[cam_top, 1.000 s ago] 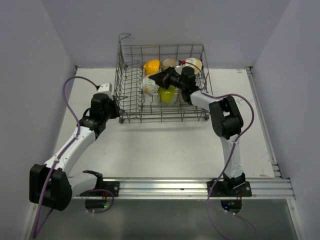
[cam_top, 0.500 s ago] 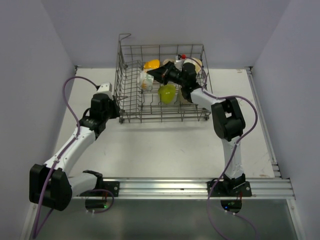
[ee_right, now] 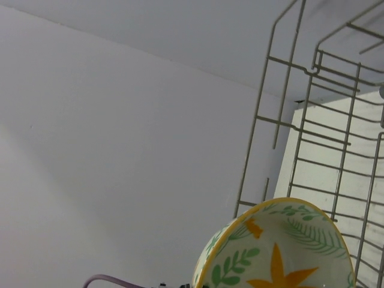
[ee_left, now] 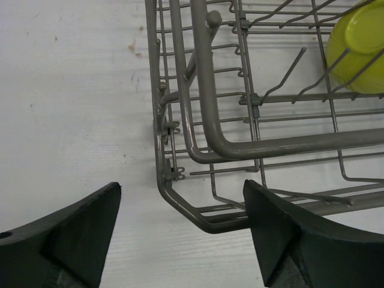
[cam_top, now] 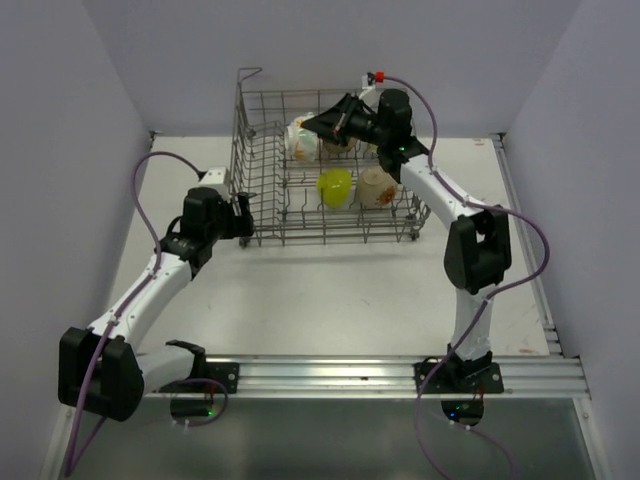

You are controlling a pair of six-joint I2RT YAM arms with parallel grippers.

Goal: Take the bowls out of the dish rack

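My right gripper needs to carry the bowl across next, lower it and let it go, since clear tabletop beside the rack is below the gripper, to its right in the top view.
The grey wire dish rack (cam_top: 262, 170) stands at the back of the table. Raised above its back left part, my right gripper (cam_top: 316, 126) is shut on the rim of a white bowl with green leaves and orange flowers (cam_top: 298, 140). That patterned bowl (ee_right: 282, 252) fills the bottom of the right wrist view, where the fingers are hidden. A yellow-green bowl (cam_top: 335, 186) and a beige bowl (cam_top: 377, 187) sit among the tines. My left gripper (cam_top: 243, 216) is open, and the rack's near left corner (ee_left: 198, 219) lies between its fingers (ee_left: 72, 240).
Grey walls close in the table on the left, back and right. The rack's tall grid side (ee_right: 336, 120) rises beside the lifted bowl. A metal rail (cam_top: 350, 372) runs along the near edge. White tabletop (cam_top: 330, 290) lies in front of the rack.
My left gripper has opened and let go of the rack's corner. The right arm has lifted the patterned bowl up and back, out from among the tines.
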